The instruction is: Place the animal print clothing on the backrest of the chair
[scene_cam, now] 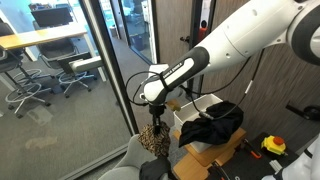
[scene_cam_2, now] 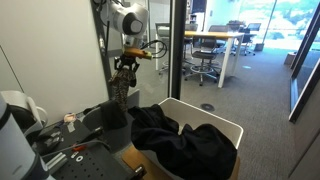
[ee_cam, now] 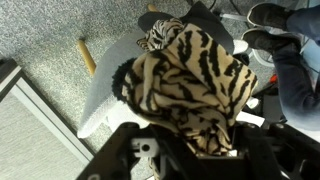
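Observation:
My gripper should move down next until the fabric gathers on the grey chair's backrest (scene_cam: 138,151) (ee_cam: 124,65) below, and then let go, because that backrest is under the hanging clothing.
My gripper (scene_cam: 155,112) is shut on the animal print clothing (scene_cam: 153,137), a tan and black striped fabric. It hangs straight down from the jaws in both exterior views (scene_cam_2: 121,92). In the wrist view the fabric (ee_cam: 190,80) bunches between the fingers and fills the middle of the picture. Below it stands the grey chair (ee_cam: 105,85), whose backrest top shows in an exterior view (scene_cam: 128,157). The fabric's lower end hangs just above or at the chair; I cannot tell whether it touches.
A white bin (scene_cam_2: 215,125) holds black clothing (scene_cam_2: 180,140), seen also in an exterior view (scene_cam: 212,124). A glass wall (scene_cam: 70,90) stands close beside the chair. Tools lie on a bench (scene_cam_2: 70,150). A yellow emergency stop button with a red top sits nearby.

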Robot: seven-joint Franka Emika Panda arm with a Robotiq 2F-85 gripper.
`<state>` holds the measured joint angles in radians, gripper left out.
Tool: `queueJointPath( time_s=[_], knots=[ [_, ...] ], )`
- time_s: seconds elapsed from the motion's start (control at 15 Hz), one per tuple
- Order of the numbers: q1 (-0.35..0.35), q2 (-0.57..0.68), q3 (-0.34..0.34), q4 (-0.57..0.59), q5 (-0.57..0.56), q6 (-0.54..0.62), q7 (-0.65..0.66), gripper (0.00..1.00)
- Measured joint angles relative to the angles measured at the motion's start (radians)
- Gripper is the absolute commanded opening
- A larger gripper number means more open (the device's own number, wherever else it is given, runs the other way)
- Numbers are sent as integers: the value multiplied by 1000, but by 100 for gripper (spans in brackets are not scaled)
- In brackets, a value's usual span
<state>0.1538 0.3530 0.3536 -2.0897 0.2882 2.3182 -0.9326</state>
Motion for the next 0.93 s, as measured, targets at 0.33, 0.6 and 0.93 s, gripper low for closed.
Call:
queueJointPath(
  time_s=[0.33,0.6,0.93],
  knots=[
    [-2,108,0,94,-9,-15,-19,15],
    [2,179,3,147,-16,-11,-31,15],
    [7,258,2,183,-51,-2,-30,15]
  ],
)
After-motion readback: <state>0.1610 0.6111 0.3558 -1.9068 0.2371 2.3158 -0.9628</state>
